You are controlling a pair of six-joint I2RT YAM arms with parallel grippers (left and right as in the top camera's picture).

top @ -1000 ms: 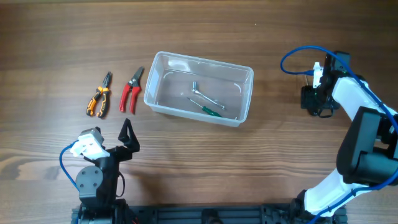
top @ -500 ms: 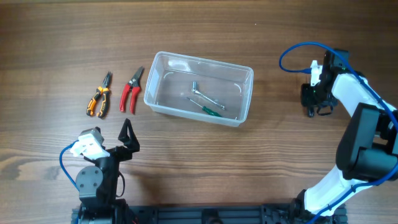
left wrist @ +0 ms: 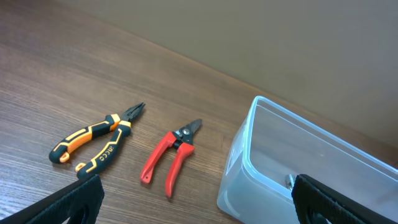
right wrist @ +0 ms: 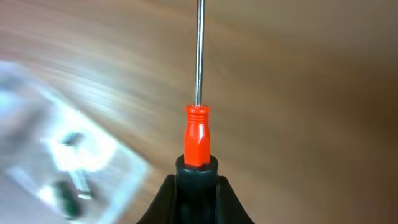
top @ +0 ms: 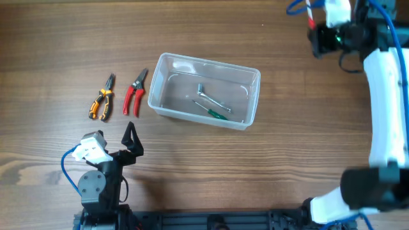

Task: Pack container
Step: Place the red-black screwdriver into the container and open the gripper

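My right gripper should next go left in the overhead view, then down, and release the screwdriver (right wrist: 197,134) beside the silver tool, where the container's bottom is clear.
The container (top: 155,101), a clear plastic tub, stands mid-table with a silver L-shaped tool (top: 211,96) and a green-handled tool (top: 216,114) inside. My right gripper (top: 319,38) hangs high over the far right of the table. It is shut on a screwdriver (right wrist: 197,134) with a red and black handle, whose steel shaft (right wrist: 199,50) points away from the camera. The container (right wrist: 68,168) shows blurred at that view's lower left. My left gripper (top: 131,137) rests open and empty near the front left, facing the container (left wrist: 280,168).
Orange-and-black pliers (top: 102,101) and red-handled cutters (top: 134,94) lie side by side left of the container. Both also show in the left wrist view, pliers (left wrist: 99,140) and cutters (left wrist: 169,157). The left arm's base sits at the front edge.
My right gripper has closed on the screwdriver and risen from the table's right side toward the far right corner. The left arm has not moved.
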